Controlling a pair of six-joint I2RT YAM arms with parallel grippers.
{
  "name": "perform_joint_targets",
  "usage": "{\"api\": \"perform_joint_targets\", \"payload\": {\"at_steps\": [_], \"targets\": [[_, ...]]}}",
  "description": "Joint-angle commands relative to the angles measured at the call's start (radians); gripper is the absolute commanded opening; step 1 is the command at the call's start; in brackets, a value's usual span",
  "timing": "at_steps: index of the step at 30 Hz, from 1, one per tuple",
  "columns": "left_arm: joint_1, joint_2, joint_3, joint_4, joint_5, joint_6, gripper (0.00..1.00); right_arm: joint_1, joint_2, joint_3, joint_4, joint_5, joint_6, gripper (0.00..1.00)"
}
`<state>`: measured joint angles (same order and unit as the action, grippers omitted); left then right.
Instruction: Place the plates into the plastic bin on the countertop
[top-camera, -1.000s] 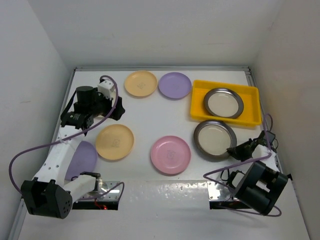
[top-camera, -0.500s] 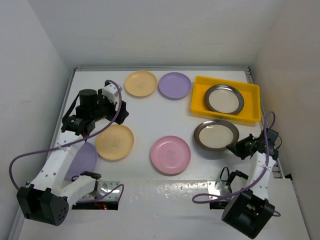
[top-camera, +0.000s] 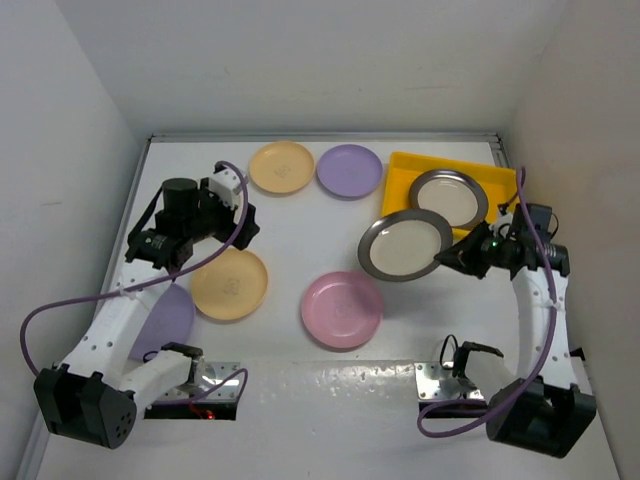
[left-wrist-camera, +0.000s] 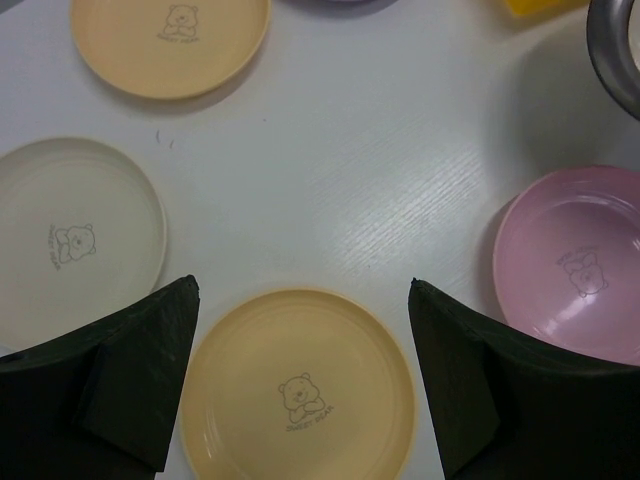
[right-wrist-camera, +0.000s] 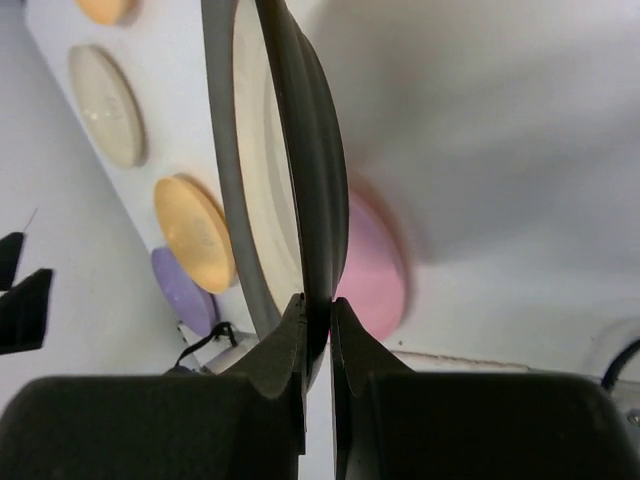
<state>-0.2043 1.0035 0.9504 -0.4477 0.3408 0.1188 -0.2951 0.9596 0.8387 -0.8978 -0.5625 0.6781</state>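
Note:
My right gripper needs to move outward and to the right in the top view next, then down over the plate in the bin, because the plate it holds hangs short.
My right gripper (top-camera: 447, 258) is shut on the rim of a dark-rimmed, cream-centred plate (top-camera: 405, 244) and holds it tilted above the countertop (top-camera: 300, 225), in front of the left end of the yellow plastic bin (top-camera: 497, 185). In the right wrist view the jaws (right-wrist-camera: 318, 305) pinch this plate's edge (right-wrist-camera: 290, 150). A second dark-rimmed plate (top-camera: 447, 197) lies in the bin. My left gripper (top-camera: 238, 222) is open and empty above a peach plate (top-camera: 229, 284), which sits between its fingers in the left wrist view (left-wrist-camera: 300, 385).
A pink plate (top-camera: 342, 309) lies front centre. A peach plate (top-camera: 282, 166) and a lavender plate (top-camera: 349, 170) lie at the back. Another lavender plate (top-camera: 165, 318) lies under the left arm. A cream plate (left-wrist-camera: 75, 240) lies left of the left gripper.
My right gripper closed on the dark-rimmed plate's rim, lifted it off the countertop and carried it up and left. The left gripper shifted slightly right.

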Motion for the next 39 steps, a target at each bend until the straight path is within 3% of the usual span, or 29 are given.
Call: {"api": "perform_joint_targets", "payload": {"at_steps": [1, 7, 12, 18, 25, 26, 27, 28, 30, 31, 35, 39], "targets": [[0.006, 0.003, 0.024, 0.02, -0.012, 0.015, 0.86, 0.031, 0.042, 0.147, 0.115, -0.116, 0.035, 0.0], [0.026, 0.062, 0.051, 0.02, -0.022, 0.025, 0.86, -0.045, 0.172, 0.27, 0.322, -0.087, 0.09, 0.0], [0.057, 0.11, 0.082, 0.02, -0.022, 0.044, 0.86, -0.17, 0.415, 0.338, 0.558, -0.042, 0.092, 0.0], [0.089, 0.168, 0.102, 0.02, -0.022, 0.033, 0.86, -0.191, 0.739, 0.491, 0.548, -0.077, 0.02, 0.0], [0.131, 0.216, 0.12, 0.02, -0.022, 0.024, 0.86, -0.205, 0.887, 0.55, 0.643, -0.088, 0.048, 0.0], [0.131, 0.216, 0.12, 0.02, -0.022, 0.024, 0.86, -0.203, 0.904, 0.55, 0.633, -0.085, 0.035, 0.06], [0.131, 0.227, 0.12, 0.02, -0.022, 0.024, 0.86, -0.2, 0.913, 0.563, 0.62, -0.07, 0.017, 0.2], [0.14, 0.227, 0.12, 0.02, -0.022, 0.024, 0.86, -0.196, 0.939, 0.572, 0.511, -0.048, -0.017, 0.59], [0.14, 0.227, 0.12, 0.02, -0.022, 0.024, 0.86, -0.167, 0.968, 0.651, 0.415, 0.068, -0.142, 0.82], [0.14, 0.227, 0.12, 0.02, -0.022, 0.024, 0.86, -0.145, 0.975, 0.693, 0.266, 0.11, -0.17, 1.0], [0.14, 0.227, 0.111, 0.02, -0.022, 0.033, 0.86, -0.076, 0.941, 0.752, 0.154, 0.448, -0.282, 1.0], [0.14, 0.216, 0.091, 0.02, -0.011, 0.033, 0.86, 0.026, 0.841, 0.726, 0.184, 0.613, -0.333, 1.0]]}}
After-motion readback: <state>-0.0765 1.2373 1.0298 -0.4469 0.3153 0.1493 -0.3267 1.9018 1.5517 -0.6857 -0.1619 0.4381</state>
